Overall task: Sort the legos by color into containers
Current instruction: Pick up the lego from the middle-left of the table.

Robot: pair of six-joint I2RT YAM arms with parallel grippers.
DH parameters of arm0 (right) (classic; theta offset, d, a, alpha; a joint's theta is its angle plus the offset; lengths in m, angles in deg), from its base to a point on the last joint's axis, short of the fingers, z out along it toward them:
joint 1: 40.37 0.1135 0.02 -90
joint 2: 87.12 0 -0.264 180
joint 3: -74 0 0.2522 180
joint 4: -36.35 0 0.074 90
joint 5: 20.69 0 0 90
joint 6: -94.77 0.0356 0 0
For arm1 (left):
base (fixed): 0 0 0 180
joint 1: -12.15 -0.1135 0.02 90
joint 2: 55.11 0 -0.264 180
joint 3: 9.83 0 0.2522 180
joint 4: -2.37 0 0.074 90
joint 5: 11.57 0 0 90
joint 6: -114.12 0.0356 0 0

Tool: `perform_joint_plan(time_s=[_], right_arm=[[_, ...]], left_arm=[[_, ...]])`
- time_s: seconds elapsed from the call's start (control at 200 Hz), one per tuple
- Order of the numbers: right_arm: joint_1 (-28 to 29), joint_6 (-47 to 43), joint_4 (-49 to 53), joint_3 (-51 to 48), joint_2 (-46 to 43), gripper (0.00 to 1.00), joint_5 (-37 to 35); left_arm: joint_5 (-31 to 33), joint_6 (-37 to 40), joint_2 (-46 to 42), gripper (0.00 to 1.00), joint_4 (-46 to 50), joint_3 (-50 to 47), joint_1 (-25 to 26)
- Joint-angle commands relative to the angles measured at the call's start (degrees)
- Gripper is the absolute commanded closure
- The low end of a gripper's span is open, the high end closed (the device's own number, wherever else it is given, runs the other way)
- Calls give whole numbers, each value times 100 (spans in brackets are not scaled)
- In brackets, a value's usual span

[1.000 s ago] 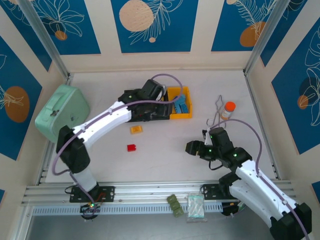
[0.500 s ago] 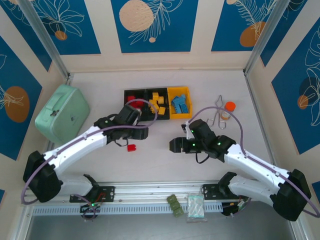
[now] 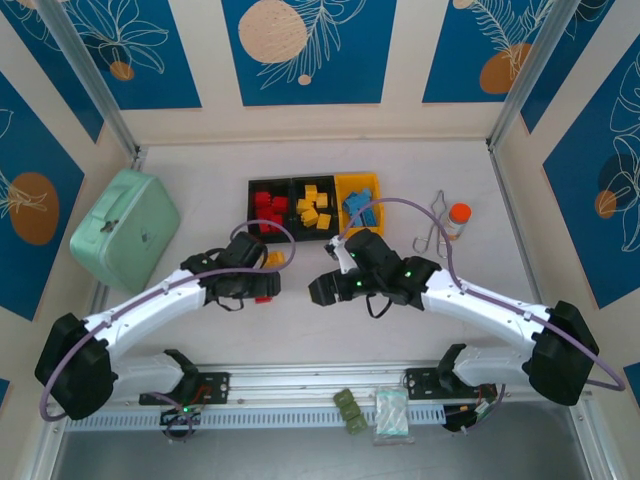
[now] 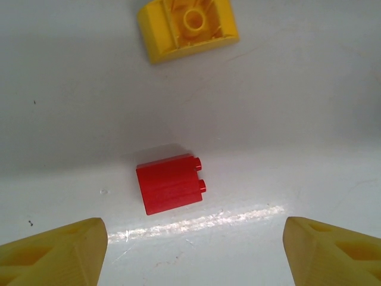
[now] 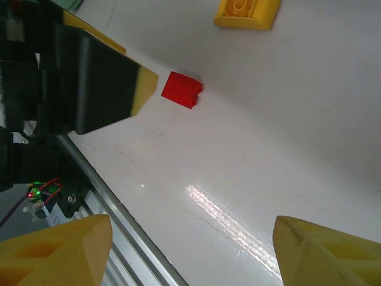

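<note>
My left gripper is open above the red lego (image 3: 263, 299). I will next lower it over the lego and close the yellow fingers across the lego's studded and plain ends.
One red lego (image 4: 171, 183) lies on its side on the white table, just ahead of my left gripper (image 4: 193, 256), whose yellow fingers stand open and wide apart with nothing between them. Farther ahead sits a yellow lego (image 4: 187, 27), upside down. From above, the left gripper (image 3: 258, 285) hovers over the red lego (image 3: 266, 297), with the yellow lego (image 3: 273, 260) just beyond. My right gripper (image 3: 318, 290) is open and empty a little to the right, facing the red lego (image 5: 182, 89). The containers (image 3: 347, 185) at the back hold red, yellow and blue legos.
A mint-green case (image 3: 125, 225) stands at the left. An orange-capped bottle (image 3: 457, 218) and a wire clip (image 3: 432, 228) are at the right. An olive-green block (image 3: 350, 410) and a small bag (image 3: 390, 413) lie beyond the front rail (image 3: 320, 382).
The left arm pulled back from the containers to hover over the red lego, its jaws widening. The right arm swung left toward the table's middle.
</note>
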Motion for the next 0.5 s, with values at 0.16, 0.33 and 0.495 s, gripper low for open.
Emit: perform_joint_plan(time_s=[0.16,0.33,0.495], right_arm=[[60,-45,-112,-53,-82,28,-154],[52,59,-122,-266,-257,28,-219],[33,117,-103,-383,-386,29,-290]], left_arm=[[216,-265,791,22,-500,-173,-73],[367,-196,1272,26,-601,-20,-127],[226,-248,1749,31,-766,38,-141]])
